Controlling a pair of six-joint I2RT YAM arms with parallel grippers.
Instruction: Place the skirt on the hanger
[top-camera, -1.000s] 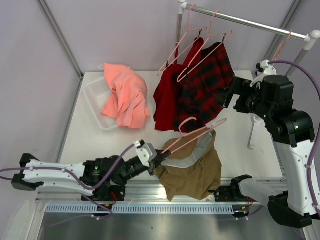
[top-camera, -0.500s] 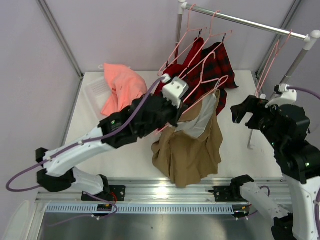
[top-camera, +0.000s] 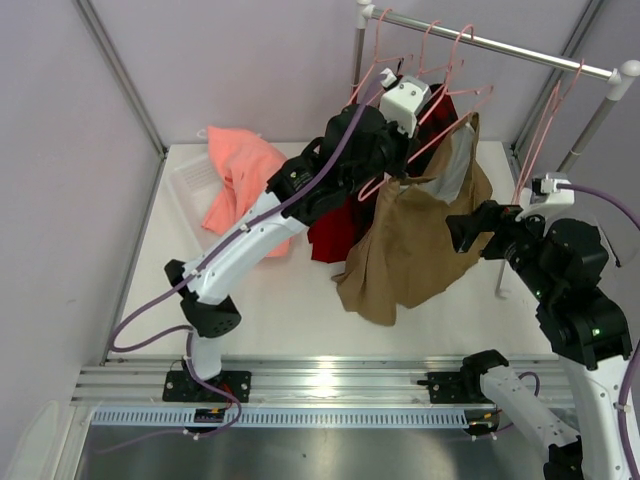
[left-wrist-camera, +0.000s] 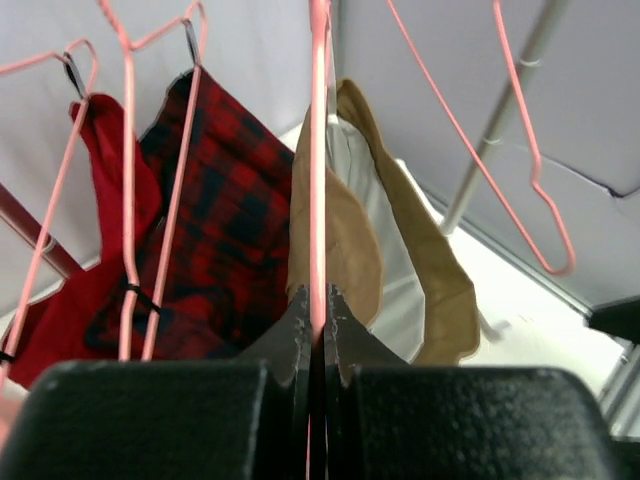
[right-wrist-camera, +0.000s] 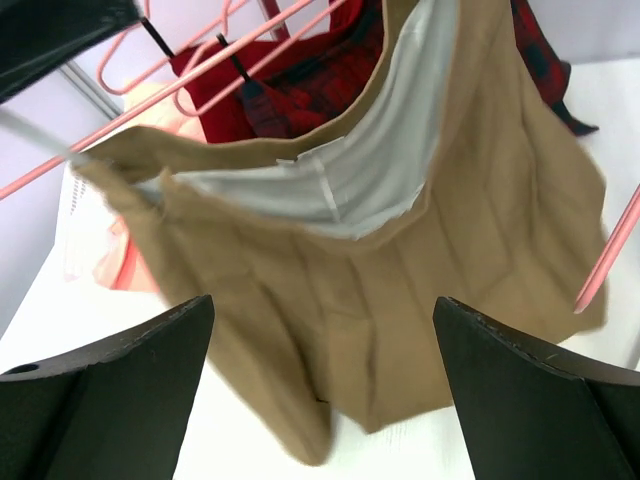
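Note:
The skirt (top-camera: 415, 240) is already on the hanger, so next I should lower my left gripper, ease it outward toward the bar (top-camera: 500, 45) and let go of the hanger's wire.
The khaki skirt (top-camera: 415, 240) hangs on a pink wire hanger (top-camera: 445, 130), lifted up by the rail (top-camera: 500, 45) at the back right. My left gripper (top-camera: 400, 135) is shut on the hanger's wire (left-wrist-camera: 318, 150); in the left wrist view the skirt (left-wrist-camera: 345, 235) hangs just behind the wire. My right gripper (top-camera: 470, 228) is open and empty, just right of the skirt. In the right wrist view the skirt (right-wrist-camera: 400, 290) fills the space ahead of the open fingers, its grey lining showing at the waist.
A red garment (top-camera: 330, 220) and a red-and-black plaid garment (left-wrist-camera: 225, 210) hang on other pink hangers on the rail. A salmon-pink garment (top-camera: 245, 190) lies over a clear tray (top-camera: 195, 200) at the back left. The rail's post (top-camera: 590, 125) stands by my right arm.
My left arm has lifted the hanger with the skirt from low near the table's front edge up and back to the rail. My right gripper has moved only a little, and is now by the skirt's right side.

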